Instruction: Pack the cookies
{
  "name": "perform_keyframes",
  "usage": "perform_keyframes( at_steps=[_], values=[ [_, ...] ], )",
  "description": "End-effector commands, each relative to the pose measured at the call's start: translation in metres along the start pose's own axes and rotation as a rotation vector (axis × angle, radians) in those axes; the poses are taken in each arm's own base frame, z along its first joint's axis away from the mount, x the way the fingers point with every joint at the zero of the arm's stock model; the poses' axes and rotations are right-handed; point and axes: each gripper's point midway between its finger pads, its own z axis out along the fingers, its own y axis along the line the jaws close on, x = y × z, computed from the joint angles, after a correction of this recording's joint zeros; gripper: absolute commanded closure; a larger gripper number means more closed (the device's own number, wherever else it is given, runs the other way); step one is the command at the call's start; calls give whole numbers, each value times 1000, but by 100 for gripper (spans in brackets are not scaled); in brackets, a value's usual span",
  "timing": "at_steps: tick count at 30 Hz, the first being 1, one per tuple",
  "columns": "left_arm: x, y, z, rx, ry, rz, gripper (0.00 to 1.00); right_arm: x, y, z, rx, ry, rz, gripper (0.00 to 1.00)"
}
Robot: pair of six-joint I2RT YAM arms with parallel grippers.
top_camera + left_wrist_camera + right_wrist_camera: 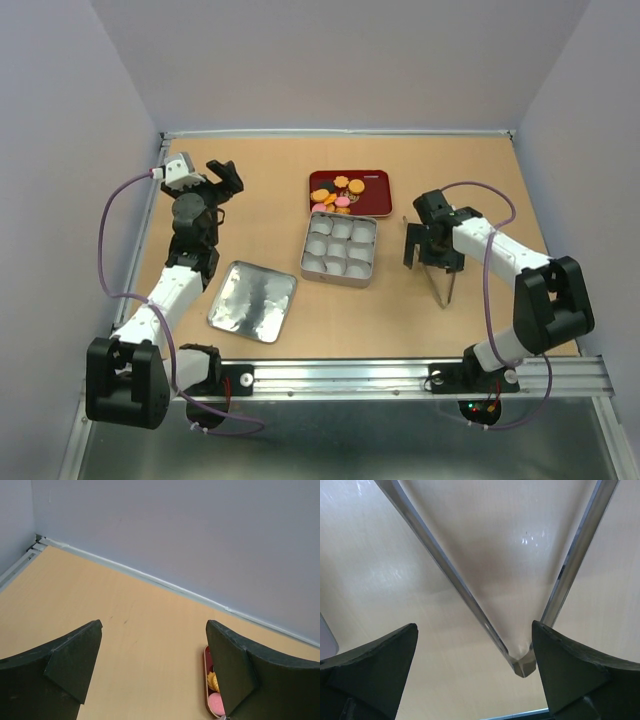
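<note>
My right gripper comes down onto the tongs' arm nearer the tin (469,599) next.
The cookies (340,194), small orange, yellow, pink and dark brown biscuits, lie piled in a dark red tray (374,183) at the back centre. A silver tin (340,250) with nine compartments sits just in front of the tray, and its compartments look empty. My left gripper (226,192) is open and empty, far left of the tray. In the left wrist view (154,625) a yellow cookie (213,680) and a pink one (217,703) show past the right finger. My right gripper (430,252) is open and hovers over metal tongs (444,287) lying on the table. In the right wrist view (475,630) the tongs' joined end (522,664) lies by the right finger.
The tin's silver lid (252,300) lies upside down at the front left, near the left arm. Pale walls close in the table at the back and on both sides. A metal rail (400,375) runs along the near edge.
</note>
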Motion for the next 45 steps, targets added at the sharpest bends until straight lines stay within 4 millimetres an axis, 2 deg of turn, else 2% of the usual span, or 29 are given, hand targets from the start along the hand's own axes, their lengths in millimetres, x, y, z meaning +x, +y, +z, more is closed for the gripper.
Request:
perform_keyframes(
  at_steps=[1, 6, 8, 10, 11, 13, 14, 16, 17, 19, 23, 25, 26, 27, 28, 29, 30, 31, 33, 34, 35, 36, 39, 40, 41, 42, 44, 45],
  values=[
    [-8, -5, -3, 26, -27, -24, 4, -28, 2, -7, 25, -55, -11, 0],
    [2, -4, -1, 25, -3, -32, 5, -26, 15, 10, -12, -27, -11, 0],
    [5, -6, -1, 34, 7, -33, 5, -29, 18, 16, -17, -34, -14, 3],
    [6, -9, -1, 49, 14, -35, 6, -30, 22, 23, -24, -31, -23, 13],
    [7, -9, -1, 51, 18, -34, 6, -29, 23, 25, -26, -26, -25, 27],
    [7, -11, -1, 60, 19, -39, 6, -30, 26, 27, -36, -24, -26, 47],
    [7, -14, -2, 68, 21, -45, 6, -30, 27, 28, -39, -24, -23, 64],
    [8, -17, -3, 82, 29, -48, 7, -32, 27, 28, -43, -34, -22, 78],
    [9, -21, -3, 93, 32, -50, 7, -32, 27, 28, -40, -35, -23, 88],
    [12, -28, -4, 127, 53, -55, 8, -35, 27, 27, -38, -45, -31, 100],
    [13, -52, -10, 238, 94, -80, 10, -53, 28, 9, -51, -112, -31, 100],
    [14, -76, -19, 353, 130, -87, 10, -67, 29, -16, -80, -166, -8, 100],
    [7, -87, -22, 392, 126, -92, 10, -73, 31, -28, -99, -188, 4, 100],
    [6, -96, -25, 426, 137, -95, 10, -90, 37, -48, -141, -239, 22, 100],
    [7, -115, -32, 501, 172, -110, 10, -95, 42, -70, -198, -264, 37, 100],
    [9, -124, -36, 541, 196, -120, 10, -113, 50, -98, -260, -324, 53, 100],
    [13, -135, -41, 583, 222, -131, 10, -111, 53, -105, -295, -323, 56, 100],
    [18, -147, -50, 648, 264, -144, 10, -127, 60, -140, -374, -393, 78, 100],
    [30, -174, -69, 756, 346, -189, 10, -131, 82, -179, -543, -411, 65, 100],
    [35, -182, -76, 786, 373, -203, 10, -142, 89, -207, -619, -459, 87, 99],
    [42, -197, -90, 845, 400, -219, 9, -142, 95, -225, -686, -467, 90, 100],
    [39, -210, -106, 933, 400, -248, 9, -148, 101, -251, -764, -496, 96, 100],
    [57, -222, -139, 1033, 499, -352, 7, -151, 112, -284, -882, -520, 86, 100],
    [42, -229, -148, 1104, 450, -403, 7, -146, 121, -301, -971, -517, 46, 100],
    [53, -225, -157, 1129, 480, -446, 7, -144, 126, -312, -1022, -517, 24, 100],
    [29, -228, -182, 1261, 427, -540, 7, -138, 132, -329, -1109, -520, -20, 100],
    [16, -228, -201, 1369, 401, -626, 7, -132, 136, -343, -1181, -527, -45, 100],
    [9, -228, -209, 1417, 398, -666, 1, -126, 135, -344, -1202, -523, -47, 99]
  ],
)
